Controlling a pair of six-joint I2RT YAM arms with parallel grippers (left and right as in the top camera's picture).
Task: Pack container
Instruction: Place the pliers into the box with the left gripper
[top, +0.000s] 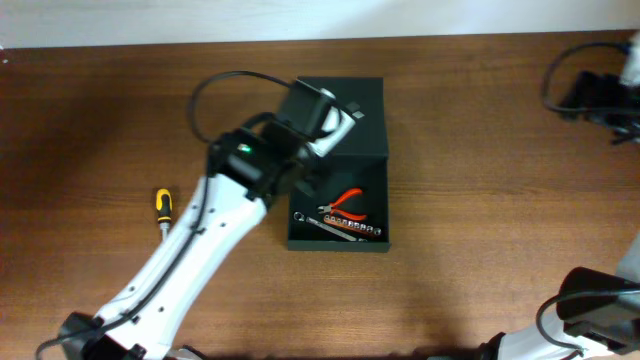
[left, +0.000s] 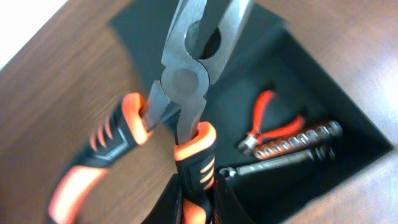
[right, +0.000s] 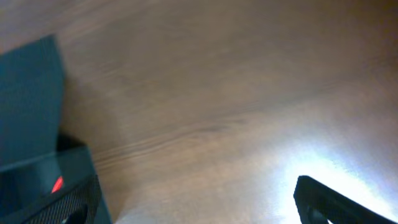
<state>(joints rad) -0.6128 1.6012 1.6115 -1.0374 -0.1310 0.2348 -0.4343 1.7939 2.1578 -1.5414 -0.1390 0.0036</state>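
I need to move my left gripper down into the container (left: 233, 116) next and let go of the large pliers partly on top of the red-handled pliers, because the large pliers belong in the container and are still held well above it.
The container (top: 386, 200) is a dark box lying open, its flap lid (top: 365, 100) folded back at the far side. Inside lie small red-handled pliers (top: 350, 205), a row of metal sockets (top: 352, 229) and a metal bar tool (left: 273, 165). My left gripper (left: 198, 202) is shut on one handle of large orange-and-black pliers (left: 184, 81), held over the container's left edge (left: 323, 93). My right gripper (right: 199, 208) is open and empty above bare table, with the container (right: 31, 106) off to its left.
A yellow-and-black screwdriver (top: 163, 208) lies on the wooden table to the left of the container. Black cables and arm hardware (top: 590, 95) sit at the far right corner.
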